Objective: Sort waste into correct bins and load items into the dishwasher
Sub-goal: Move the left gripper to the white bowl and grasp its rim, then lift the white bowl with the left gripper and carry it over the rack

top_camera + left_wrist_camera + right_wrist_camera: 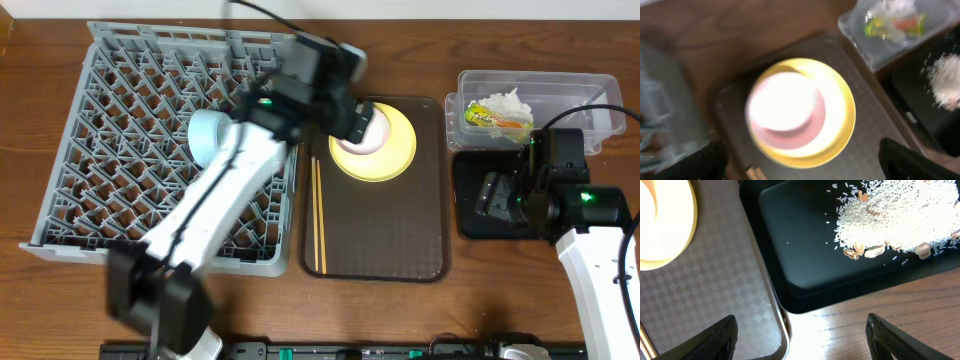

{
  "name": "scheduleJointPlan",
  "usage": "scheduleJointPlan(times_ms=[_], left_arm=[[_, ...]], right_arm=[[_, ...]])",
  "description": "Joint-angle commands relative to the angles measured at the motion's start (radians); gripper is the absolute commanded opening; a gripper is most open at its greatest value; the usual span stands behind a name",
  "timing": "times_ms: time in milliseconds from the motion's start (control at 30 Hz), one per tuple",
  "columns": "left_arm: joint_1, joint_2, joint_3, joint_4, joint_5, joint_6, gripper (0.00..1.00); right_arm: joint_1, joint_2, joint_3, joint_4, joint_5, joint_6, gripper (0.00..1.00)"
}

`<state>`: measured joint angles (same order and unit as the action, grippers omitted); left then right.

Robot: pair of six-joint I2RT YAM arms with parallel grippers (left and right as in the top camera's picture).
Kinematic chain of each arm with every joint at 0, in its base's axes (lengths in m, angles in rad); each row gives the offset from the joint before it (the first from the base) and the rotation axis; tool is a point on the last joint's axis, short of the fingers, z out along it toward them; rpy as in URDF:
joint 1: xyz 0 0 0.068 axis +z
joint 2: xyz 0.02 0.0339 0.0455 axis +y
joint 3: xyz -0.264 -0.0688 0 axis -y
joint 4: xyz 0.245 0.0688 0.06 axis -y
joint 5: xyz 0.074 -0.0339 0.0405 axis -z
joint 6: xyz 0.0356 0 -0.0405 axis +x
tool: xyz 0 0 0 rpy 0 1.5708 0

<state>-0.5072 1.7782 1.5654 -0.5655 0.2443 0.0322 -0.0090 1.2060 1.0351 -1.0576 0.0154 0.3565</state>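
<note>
The off-centre bowl leaves the yellow plate bare at the white bowl's near rim [370, 152] [806, 135], so the left gripper should lower there next, with one finger inside and one outside.
The grey dish rack [110, 190] fills the left of the table, with a light-blue bowl [208, 135] inside it. A yellow plate [385, 160] lies on the brown serving tray and carries a pink bowl [782, 102]. My left gripper [357, 117] hovers open just above them, with nothing between its fingers [907, 160]. Thin chopsticks [318, 215] lie left of the plate. The clear tub [560, 85] holds the wrapper [500, 119] and tissue [510, 100]. White rice grains [895, 215] lie in the black tray [805, 260]. My right gripper [800, 332] is open over that tray's near corner.
The dark-brown serving tray [380, 235] sits between rack and black tray, its rim [777, 315] close to the black tray's edge. Bare wood table [880, 315] shows in front of the black tray. My left arm [215, 210] crosses the rack's right side.
</note>
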Motion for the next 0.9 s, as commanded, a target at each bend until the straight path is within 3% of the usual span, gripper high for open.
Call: scheduleJointPlan(times_ms=[0, 233, 400, 600, 700, 867], left_arm=[[-0.054, 0.095, 0.01, 0.038, -0.029, 0.043, 0.95], [-0.101, 0.256, 0.01, 0.103, -0.029, 0.043, 0.93], [-0.102, 0.328, 0.01, 0.098, -0.021, 0.042, 0.78], [-0.103, 0.346, 0.008, 0.093, -0.021, 0.042, 0.51], [-0.103, 0.348, -0.002, 0.093, -0.026, 0.042, 0.43], [-0.103, 0.372, -0.016, 0.089, -0.048, 0.042, 0.43]], right_arm=[[-0.008, -0.011, 0.019, -0.001, 0.003, 0.013, 0.8], [-0.008, -0.011, 0.019, -0.005, 0.002, 0.013, 0.81], [-0.008, -0.011, 0.019, -0.008, 0.002, 0.013, 0.81], [-0.008, -0.011, 0.019, -0.008, 0.002, 0.013, 0.81], [-0.008, -0.011, 0.019, -0.008, 0.002, 0.013, 0.81], [-0.008, -0.011, 0.019, -0.015, 0.002, 0.013, 0.81]])
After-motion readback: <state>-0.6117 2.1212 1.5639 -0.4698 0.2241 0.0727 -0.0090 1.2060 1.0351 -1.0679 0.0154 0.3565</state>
